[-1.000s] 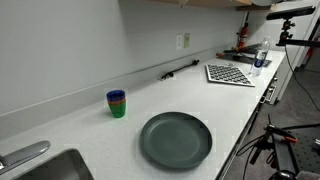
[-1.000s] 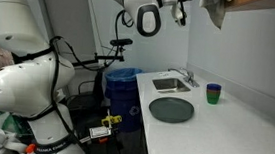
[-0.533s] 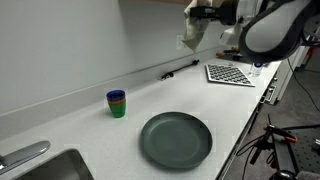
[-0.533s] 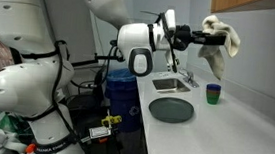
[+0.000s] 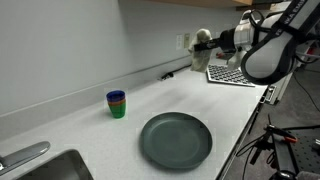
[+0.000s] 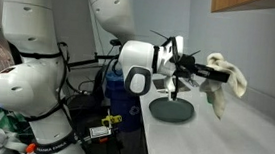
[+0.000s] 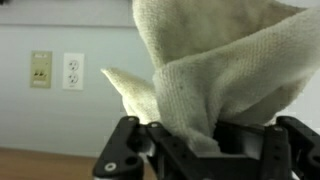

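Next I should tip my gripper's fingers down and lower the cream-white cloth onto the bare white counter beyond the dark round plate, because that part of the counter stands empty, then release it.
My gripper (image 6: 204,69) is shut on a cream-white cloth (image 6: 225,81), which hangs from the jaws in the air above the white counter. In an exterior view the gripper (image 5: 212,44) and the cloth (image 5: 202,50) are over the far part of the counter, beyond a dark round plate (image 5: 176,139). In the wrist view the cloth (image 7: 220,70) fills the frame above the jaws (image 7: 200,140). A stack of blue and green cups (image 5: 117,103) stands near the wall, well apart from the gripper.
A sink edge (image 5: 60,165) with a faucet (image 5: 25,155) is at the near end of the counter. A checkered board (image 5: 230,74) lies at the far end. A wall outlet (image 7: 73,69) faces the wrist camera. Tripods stand beside the counter.
The arm has come down from above and moved along the counter with the cloth in its jaws; the cloth now hangs lower and nearer the counter than before.
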